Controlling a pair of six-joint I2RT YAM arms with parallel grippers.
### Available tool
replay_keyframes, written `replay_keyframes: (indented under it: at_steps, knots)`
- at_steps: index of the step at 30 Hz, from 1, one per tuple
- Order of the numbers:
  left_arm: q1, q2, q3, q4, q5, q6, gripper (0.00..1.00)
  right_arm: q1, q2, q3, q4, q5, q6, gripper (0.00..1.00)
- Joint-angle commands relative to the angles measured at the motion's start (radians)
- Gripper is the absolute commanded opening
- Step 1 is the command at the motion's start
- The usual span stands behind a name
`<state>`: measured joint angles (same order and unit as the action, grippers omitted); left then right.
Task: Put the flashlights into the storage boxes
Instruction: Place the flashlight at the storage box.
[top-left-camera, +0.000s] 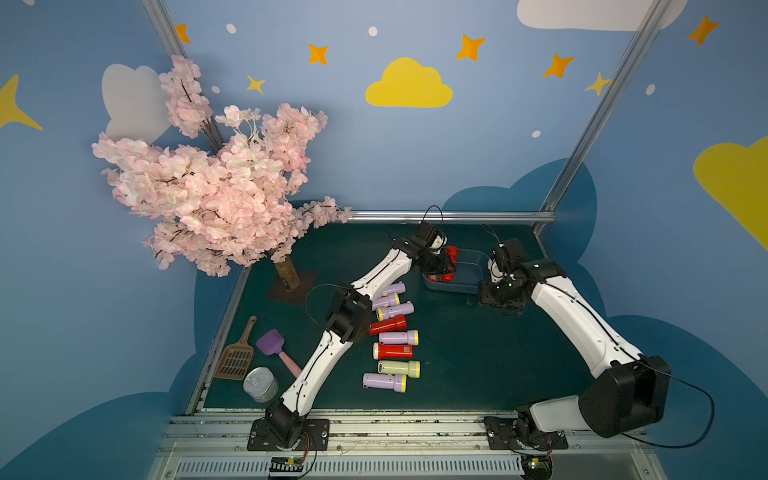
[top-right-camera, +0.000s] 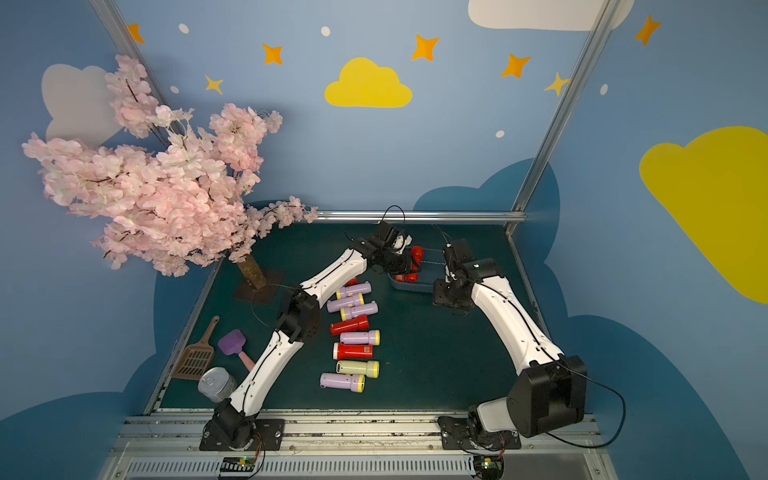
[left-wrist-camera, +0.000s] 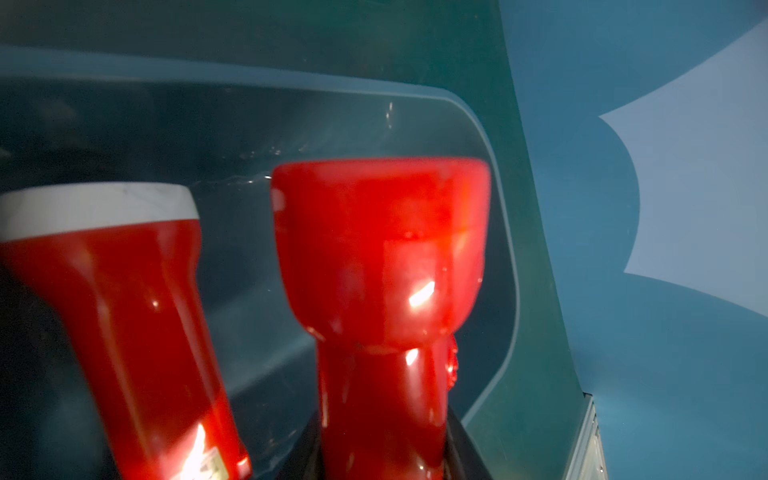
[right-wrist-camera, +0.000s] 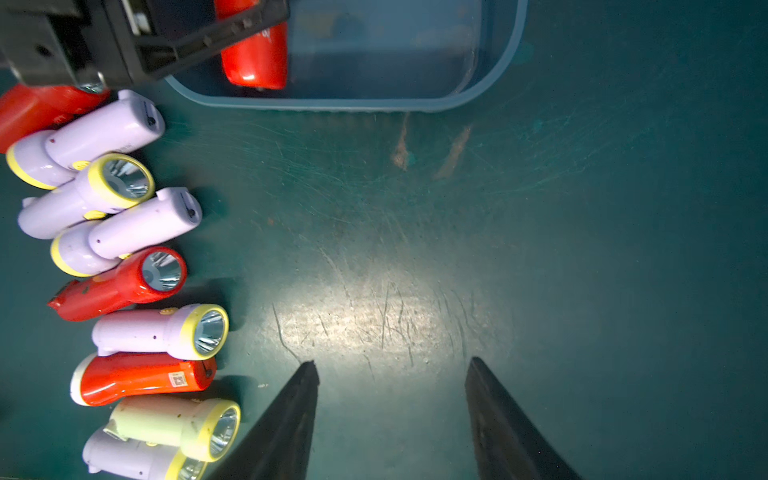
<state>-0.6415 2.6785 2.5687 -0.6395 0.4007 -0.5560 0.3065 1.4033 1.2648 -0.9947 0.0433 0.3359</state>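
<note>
The bare bottom of the blue-grey box is open below my left gripper. My left gripper needs to go down slightly next and release the red flashlight onto it.
My left gripper (left-wrist-camera: 384, 449) is shut on the body of a red flashlight (left-wrist-camera: 382, 270), held head-forward over the blue-grey storage box (left-wrist-camera: 478, 120). A second red flashlight (left-wrist-camera: 124, 311) with a white head ring lies inside the box. In both top views the left gripper (top-left-camera: 442, 259) hangs over the box's left end (top-left-camera: 473, 266) (top-right-camera: 432, 266). Several flashlights lie in a row on the green mat: lilac ones (top-left-camera: 399, 309), red ones (top-left-camera: 392, 351) and a cream-yellow one (top-left-camera: 399, 368). My right gripper (right-wrist-camera: 392, 365) stands open over bare mat beside the box, holding nothing.
A pink blossom tree (top-left-camera: 216, 187) stands at the back left on a dark base plate (top-left-camera: 291, 286). At the front left lie a brown slotted scoop (top-left-camera: 237, 357), a purple scoop (top-left-camera: 272, 345) and a silver tin can (top-left-camera: 260, 384). Metal rails edge the mat.
</note>
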Motion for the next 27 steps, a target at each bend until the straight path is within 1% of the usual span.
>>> replay_keyframes:
  at_steps: [1,11,27]
  knots:
    - [0.004,0.014,0.012,0.044,0.005,-0.020,0.25,-0.006,-0.044,-0.017,-0.034,0.020,0.007,0.58]
    - [0.024,0.050,0.005,0.074,0.034,-0.060,0.30,-0.014,-0.078,-0.035,-0.041,0.046,0.015,0.58]
    - [0.031,0.050,-0.039,0.112,0.098,-0.088,0.39,-0.024,-0.063,-0.020,-0.053,0.053,0.016,0.58]
